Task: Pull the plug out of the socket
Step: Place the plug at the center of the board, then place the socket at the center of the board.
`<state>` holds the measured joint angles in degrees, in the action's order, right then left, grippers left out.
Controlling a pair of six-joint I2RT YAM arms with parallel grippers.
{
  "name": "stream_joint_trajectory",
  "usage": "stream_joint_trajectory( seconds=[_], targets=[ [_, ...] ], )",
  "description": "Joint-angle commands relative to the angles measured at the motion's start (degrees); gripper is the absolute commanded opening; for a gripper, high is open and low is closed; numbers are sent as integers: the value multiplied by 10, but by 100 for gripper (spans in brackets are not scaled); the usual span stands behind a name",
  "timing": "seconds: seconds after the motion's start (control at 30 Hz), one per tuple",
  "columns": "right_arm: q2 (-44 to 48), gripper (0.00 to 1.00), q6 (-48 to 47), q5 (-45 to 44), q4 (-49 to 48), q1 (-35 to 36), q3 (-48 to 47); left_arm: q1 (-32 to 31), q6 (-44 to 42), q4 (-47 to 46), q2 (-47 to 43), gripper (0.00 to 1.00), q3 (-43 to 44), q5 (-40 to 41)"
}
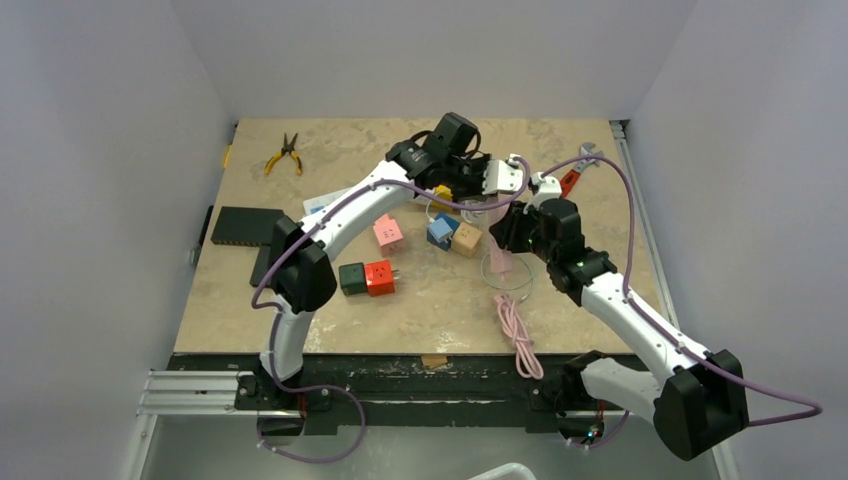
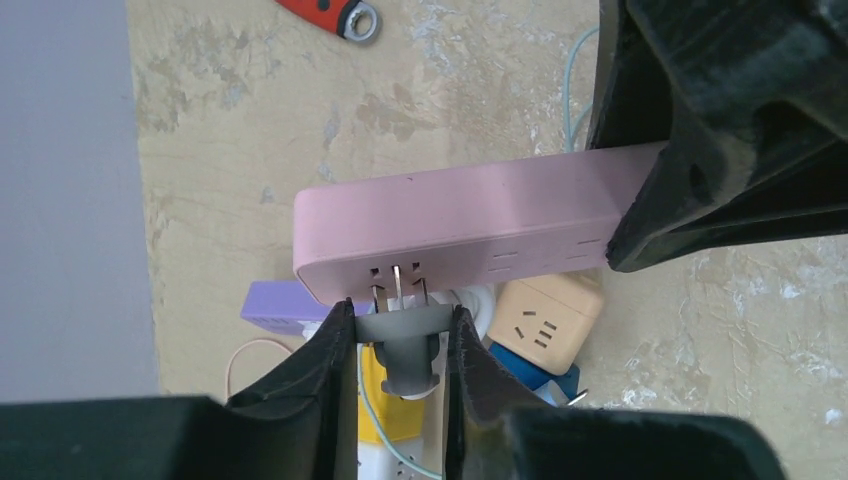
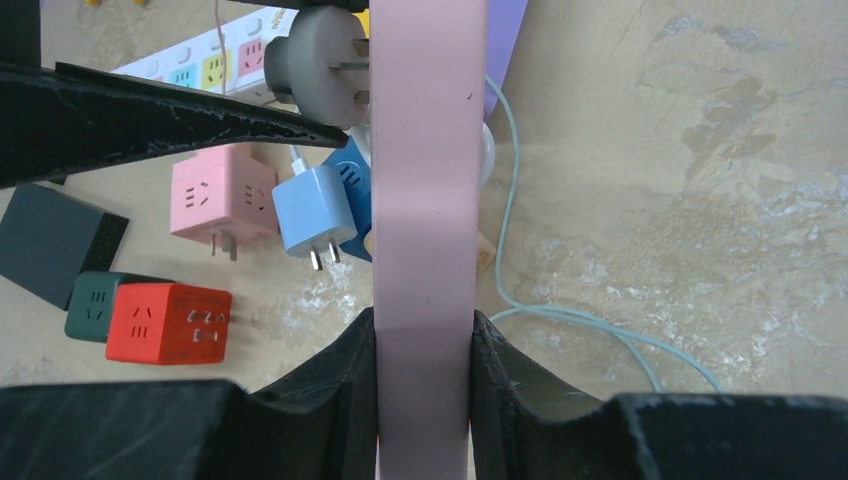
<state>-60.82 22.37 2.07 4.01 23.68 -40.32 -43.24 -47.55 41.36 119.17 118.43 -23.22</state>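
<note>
The right gripper takes the pink socket strip (image 2: pixel 470 220) away from the grey plug and down beside the red wrench next. It releases the strip there, as that tabletop is clear.
The pink socket strip (image 2: pixel 470 220) is held off the table. My right gripper (image 3: pixel 422 325) is shut on its body, a finger pressed on each side; the strip also shows in the right wrist view (image 3: pixel 425 180). My left gripper (image 2: pixel 400 310) is shut on the grey plug (image 2: pixel 405 335) at the strip's end outlet. The plug's face stands off the strip. Its metal prongs are mostly bare, with their tips at the slots. The plug (image 3: pixel 315 55) shows the same gap from the side. From above, both grippers (image 1: pixel 490 185) (image 1: pixel 510 235) meet over the table's middle.
Cube adapters lie below: pink (image 3: pixel 222 195), blue (image 3: pixel 315 215), red (image 3: pixel 168 322), green (image 3: pixel 92 308), beige (image 2: pixel 545 320). A white strip (image 3: pixel 215 60), a purple strip (image 2: pixel 280 300) and a teal cable (image 3: pixel 560 320) are nearby. Pliers (image 1: pixel 285 153), a red wrench (image 1: pixel 572 178) and a black box (image 1: pixel 240 228) lie farther off.
</note>
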Motion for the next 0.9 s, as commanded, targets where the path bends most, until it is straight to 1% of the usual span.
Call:
stream_joint_trajectory(
  seconds=[0.0,0.03,0.1,0.13,0.3,0.47,0.6,0.7,0.8,0.87],
  targets=[
    [11,0,-12,0,-45,6,-53,2,-1,-24,15,0,49,31],
    [7,0,-11,-16,-43,7,-57,3,1,-22,19,0,57,36],
    [-2,0,-9,-19,-43,6,-64,9,7,-21,25,0,72,44],
    [-9,0,-7,-39,-41,7,-68,14,15,-26,29,0,80,48],
    [-52,0,28,-192,42,-2,-104,58,40,-26,54,0,149,61],
    [-89,0,72,-272,91,-17,-119,93,36,-51,55,0,159,80],
    [-129,0,90,-310,132,-30,-143,111,34,-64,61,0,159,94],
    [-164,0,104,-319,147,-51,-163,114,45,-60,55,0,152,80],
    [-212,0,113,-332,143,-76,-198,106,58,-65,53,0,143,65],
    [-261,0,116,-339,151,-94,-235,97,67,-75,58,0,143,63]
  ],
)
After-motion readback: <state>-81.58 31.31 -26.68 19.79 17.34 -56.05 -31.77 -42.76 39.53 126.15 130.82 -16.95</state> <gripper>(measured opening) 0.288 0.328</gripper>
